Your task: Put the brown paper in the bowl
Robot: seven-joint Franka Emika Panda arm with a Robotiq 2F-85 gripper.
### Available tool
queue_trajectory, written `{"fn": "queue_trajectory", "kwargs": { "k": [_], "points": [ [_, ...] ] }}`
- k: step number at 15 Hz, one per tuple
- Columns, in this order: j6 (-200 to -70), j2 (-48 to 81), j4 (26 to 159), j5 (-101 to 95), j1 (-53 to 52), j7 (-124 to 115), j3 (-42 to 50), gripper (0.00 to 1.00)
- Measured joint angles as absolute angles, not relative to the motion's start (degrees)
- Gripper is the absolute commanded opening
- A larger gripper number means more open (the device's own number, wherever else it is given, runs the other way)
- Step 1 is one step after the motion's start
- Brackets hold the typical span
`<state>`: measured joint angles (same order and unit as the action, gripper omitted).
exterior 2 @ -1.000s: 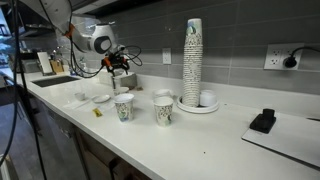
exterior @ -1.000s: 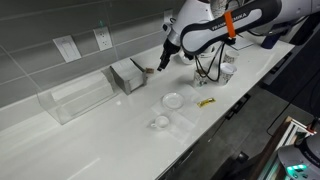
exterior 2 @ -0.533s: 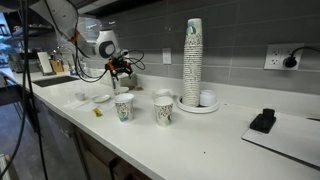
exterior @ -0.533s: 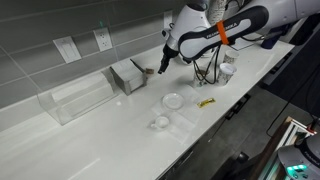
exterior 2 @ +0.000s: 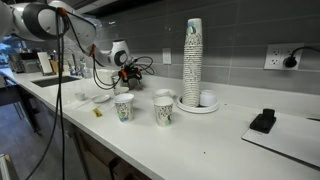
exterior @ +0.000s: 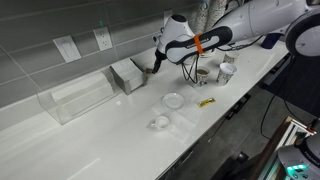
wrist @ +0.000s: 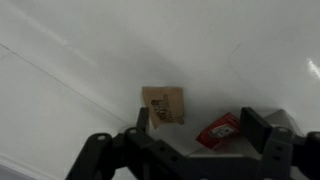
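My gripper needs to move down and to the left in the wrist view next, onto the brown paper (wrist: 163, 105), because its open fingers are centered nearer the red packet (wrist: 217, 130).
The brown paper (wrist: 163, 105) is a small flat brown packet with dark print, lying on the white counter beside a red packet (wrist: 217, 130). My gripper (wrist: 197, 120) hangs just above both with its jaws wide apart, holding nothing. In both exterior views the gripper (exterior: 151, 68) (exterior 2: 124, 72) is low over the counter by the back wall, next to a metal box (exterior: 128, 76). A white bowl (exterior 2: 163, 95) shows behind the paper cups, well away from the gripper.
On the counter are a flat white saucer (exterior: 173, 100), a small white cup (exterior: 160, 122), a yellow stick-shaped item (exterior: 206, 102), three paper cups (exterior 2: 123, 107) (exterior 2: 163, 111), a tall cup stack (exterior 2: 192, 60) and a clear bin (exterior: 78, 98).
The arm has swung toward the back wall and lowered; the gripper has moved closer to the metal box and the brown paper. Nothing on the counter has moved.
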<state>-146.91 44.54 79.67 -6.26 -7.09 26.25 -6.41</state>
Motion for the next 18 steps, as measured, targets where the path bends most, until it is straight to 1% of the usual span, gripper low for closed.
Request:
{"fn": "queue_trajectory", "kwargs": {
  "k": [1, 3, 5, 7, 8, 10, 11, 12, 13, 15, 16, 18],
  "points": [
    [-145.4, 46.2, 77.0, -6.7, -7.1, 26.2, -6.4, 0.77],
    [-142.7, 49.1, 72.0, -7.2, -7.3, 26.3, -6.4, 0.66],
    [-140.5, 51.9, 67.9, -7.4, -7.4, 26.3, -6.3, 0.58],
    [-138.4, 54.6, 64.1, -7.4, -7.6, 26.3, -6.3, 0.54],
    [-137.6, 55.8, 62.3, -7.4, -7.7, 26.3, -6.3, 0.59],
    [-136.1, 58.2, 59.2, -7.4, -8.0, 26.3, -6.3, 0.59],
    [-135.6, 59.2, 57.8, -7.4, -8.1, 26.3, -6.3, 0.49],
    [-134.9, 60.1, 56.3, -7.4, -8.3, 26.3, -6.3, 0.33],
    [-134.2, 60.8, 55.0, -7.4, -8.4, 26.3, -6.3, 0.26],
    [-132.7, 61.9, 52.8, -7.4, -8.7, 26.3, -6.3, 0.12],
    [-131.9, 62.3, 51.7, -7.4, -8.8, 26.3, -6.3, 0.04],
    [-130.8, 62.8, 50.2, -7.4, -9.0, 26.3, -6.1, 0.0]
  ]
}}
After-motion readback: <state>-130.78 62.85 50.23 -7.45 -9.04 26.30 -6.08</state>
